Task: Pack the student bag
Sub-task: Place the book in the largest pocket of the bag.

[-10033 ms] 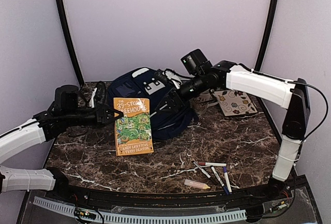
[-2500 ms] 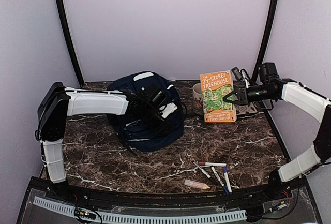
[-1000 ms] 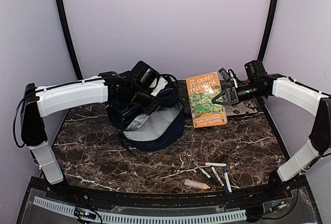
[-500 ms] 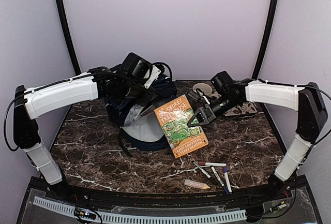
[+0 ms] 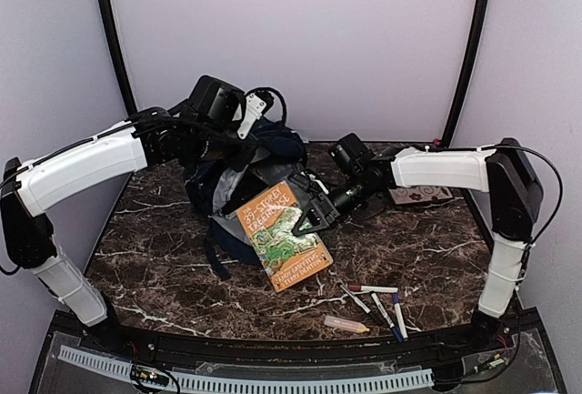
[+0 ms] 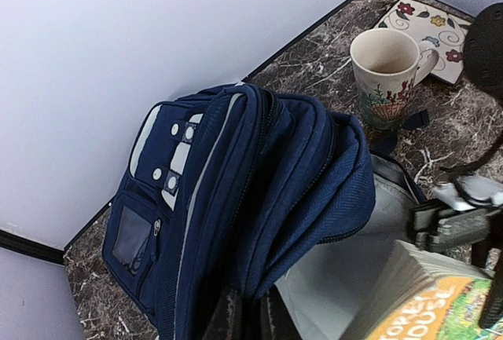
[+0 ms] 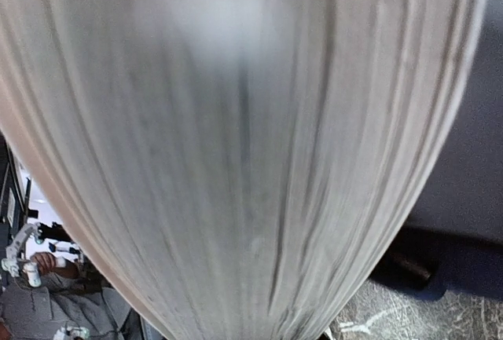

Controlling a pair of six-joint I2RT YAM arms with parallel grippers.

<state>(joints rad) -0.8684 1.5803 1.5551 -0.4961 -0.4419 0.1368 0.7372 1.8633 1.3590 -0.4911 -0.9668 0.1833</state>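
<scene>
I will carry the book with my right gripper to the left in the top view and down into the bag [image 5: 273, 144], because the bag's raised flap shows the grey lining [image 6: 346, 277].
The navy student bag [image 5: 273, 144] lies at the back left of the table, its mouth facing the front and its grey lining [image 6: 346, 277] showing. My left gripper [image 5: 238, 144] is shut on the bag's upper flap [image 6: 314, 175] and holds it raised; the fingers [image 6: 228, 316] pinch the fabric edge. An orange paperback book [image 5: 284, 235] hangs tilted in front of the opening, with my right gripper [image 5: 311, 217] shut on its right edge. In the right wrist view the book's page edges [image 7: 236, 159] fill the frame and hide the fingers.
A cream mug [image 6: 389, 73] and a flowered notebook [image 5: 420, 196] sit behind the right arm. Several markers [image 5: 375, 299] and a pale pink eraser [image 5: 346, 324] lie near the front right. Dark straps [image 5: 215, 253] trail from the bag.
The right arm has carried the book left and toward the front from the back right to the bag's mouth. The left arm has lifted the flap higher and back, widening the opening.
</scene>
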